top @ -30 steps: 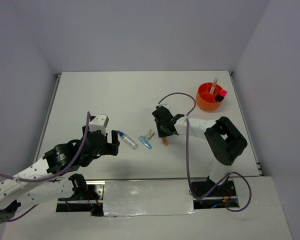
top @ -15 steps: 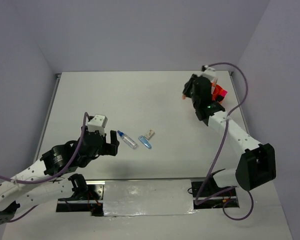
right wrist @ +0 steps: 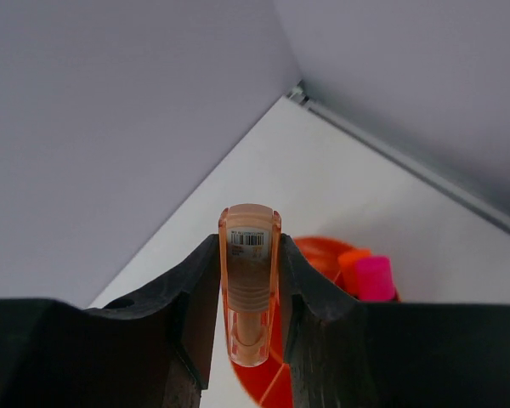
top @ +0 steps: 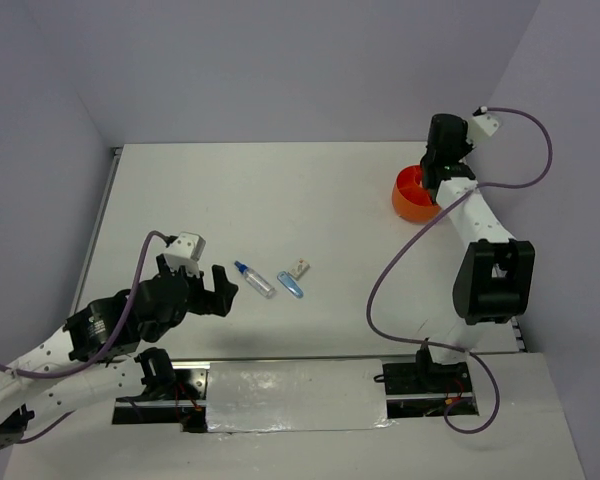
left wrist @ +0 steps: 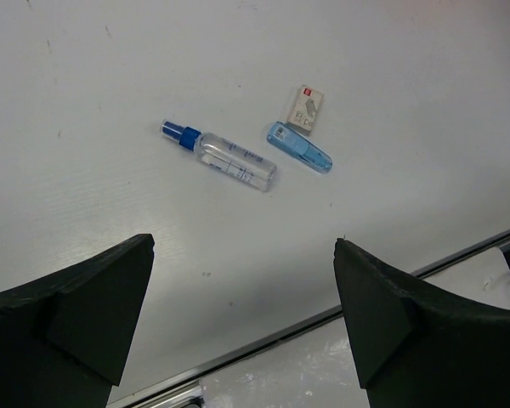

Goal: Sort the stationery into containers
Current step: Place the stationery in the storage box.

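The orange tub [top: 412,200] opens just below the peach piece, so I should next lower my right gripper to the free space beside the highlighter with the orange cap and release the piece.
My right gripper [top: 438,170] hangs over the orange tub [top: 412,200] at the far right, shut on a translucent peach piece [right wrist: 251,289] with a barcode label. In the right wrist view the tub [right wrist: 319,255] lies just below the piece, with an orange-capped highlighter [right wrist: 354,258] and a pink-capped highlighter [right wrist: 375,279] standing in it. My left gripper [top: 215,285] is open and holds nothing. Just beyond its fingers lie a blue-capped clear tube [left wrist: 225,158], a blue clip [left wrist: 300,148] and a small whitish block [left wrist: 307,109]. The same three things show in the top view: tube [top: 253,279], clip [top: 290,284], block [top: 299,268].
The metal rail and taped strip [top: 295,385] run along the table's near edge between the arm bases. Grey walls close in the back and both sides. The right arm's purple cable [top: 400,260] loops over the table's right half.
The right arm has swung from the middle of the table to above the tub, carrying the peach piece. The left arm has shifted slightly back, still open.
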